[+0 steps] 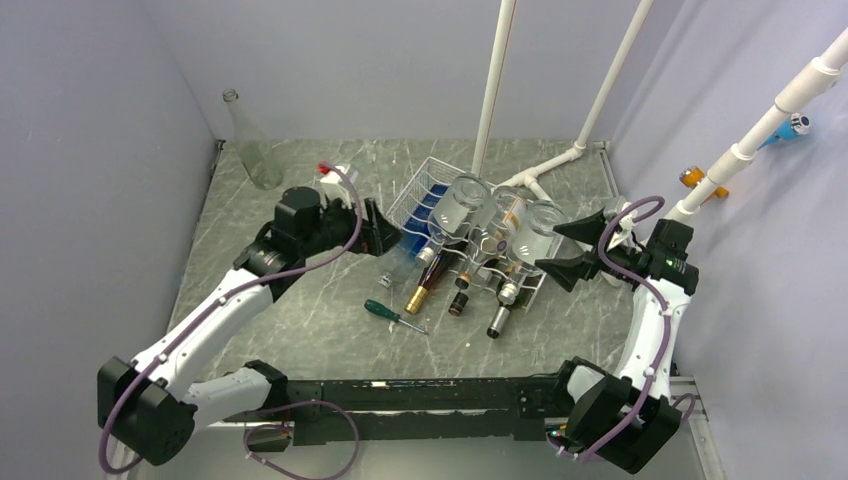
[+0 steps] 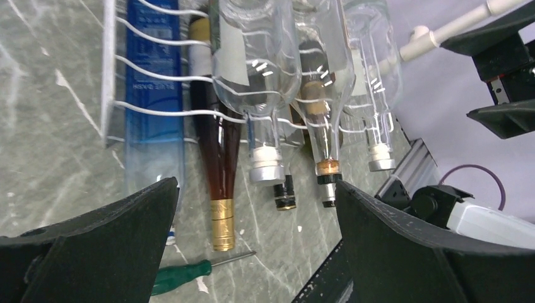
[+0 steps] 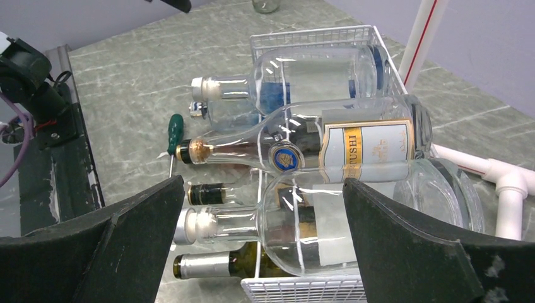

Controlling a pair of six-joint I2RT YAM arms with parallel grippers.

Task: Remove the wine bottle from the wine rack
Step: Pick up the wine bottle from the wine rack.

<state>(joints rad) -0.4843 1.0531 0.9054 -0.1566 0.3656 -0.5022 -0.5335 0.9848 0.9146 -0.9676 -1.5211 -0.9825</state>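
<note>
The robot's left gripper ought to go down to the right in the top view, onto the neck of its closest clear bottle (image 1: 433, 245) (image 2: 262, 134), because that neck sticks out past the rack's wires.
The white wire wine rack (image 1: 418, 185) (image 2: 108, 63) (image 3: 315, 35) lies mid-table with several bottles on it, necks toward the near edge. Three clear bottles (image 1: 500, 225) lie on top. Under them are a brown wine bottle with a gold cap (image 1: 425, 285) (image 2: 217, 158) and a green one with a silver cap (image 1: 500, 315) (image 3: 208, 265). My left gripper (image 1: 392, 232) (image 2: 255, 183) hovers open at the rack's left side, empty. At the rack's right side my right gripper (image 1: 550, 250) (image 3: 264, 183) stands open beside the nearest clear bottle (image 3: 296, 221), holding nothing.
A green-handled screwdriver (image 1: 385, 312) (image 2: 183, 274) (image 3: 175, 126) lies in front of the rack. A tall clear bottle (image 1: 250, 140) stands at the back left. White pipes (image 1: 495, 80) rise behind the rack. A black rail (image 1: 430, 390) runs along the near edge.
</note>
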